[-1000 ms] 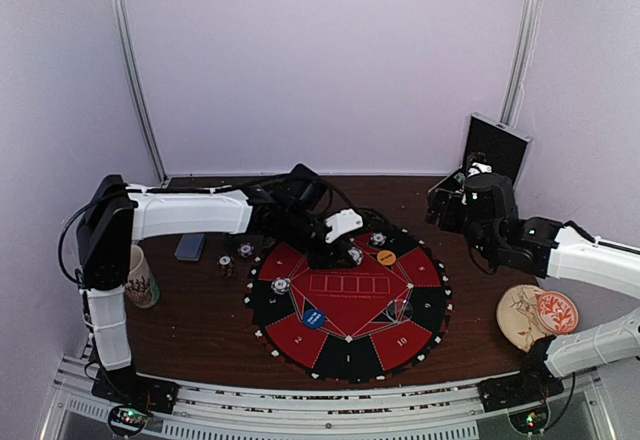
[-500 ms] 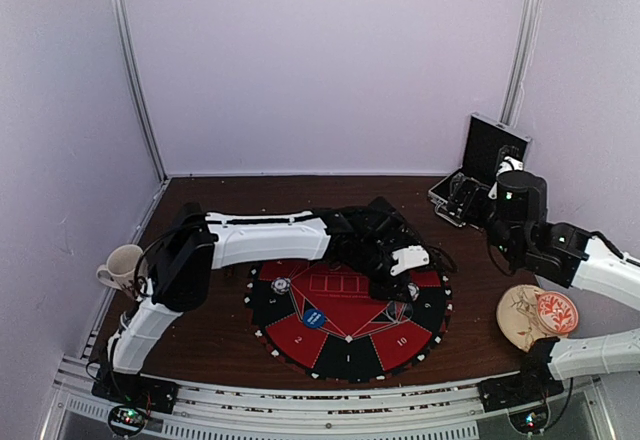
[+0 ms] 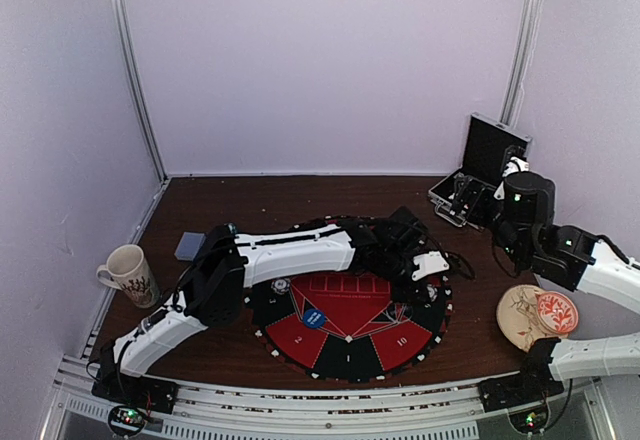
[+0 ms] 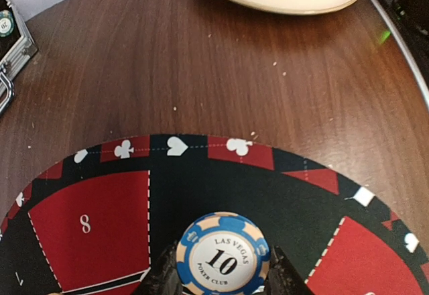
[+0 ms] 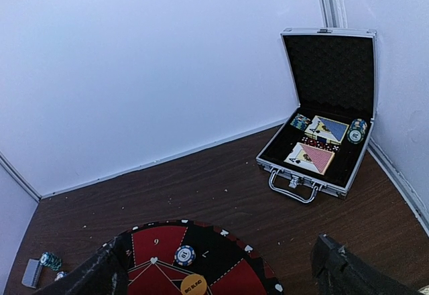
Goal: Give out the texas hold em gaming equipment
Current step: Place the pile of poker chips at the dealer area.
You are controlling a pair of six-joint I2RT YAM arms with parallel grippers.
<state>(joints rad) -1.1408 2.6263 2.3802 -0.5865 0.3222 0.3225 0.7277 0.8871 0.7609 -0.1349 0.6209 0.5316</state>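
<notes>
My left gripper moves down and over toward the black wedge's dashed edge [image 4: 151, 225] on the case side next.
My left gripper [image 4: 223, 278] is shut on a blue-and-cream poker chip [image 4: 223, 253] marked 10, held flat just above a black wedge of the round red-and-black mat [image 4: 87, 201]. From above, the left arm reaches across the mat [image 3: 345, 345] and its gripper [image 3: 428, 275] is near the right rim. My right gripper [image 3: 466, 200] hangs open and empty in front of the open case [image 5: 322, 141], which holds cards and chips. On the mat lie another chip [image 5: 184, 255], an orange button [image 5: 193, 284], a blue button [image 3: 314, 317] and a chip [image 3: 281, 286].
A patterned mug [image 3: 125, 272] and a grey-blue card deck [image 3: 188, 247] sit left of the mat, with loose chips [image 5: 48, 260] nearby. A decorated plate [image 3: 535, 315] lies at the right. The case lid [image 3: 492, 145] stands upright against the back corner.
The left arm has swung from the mat's middle to its right rim, carrying the chip. The right arm has moved a little to the right.
</notes>
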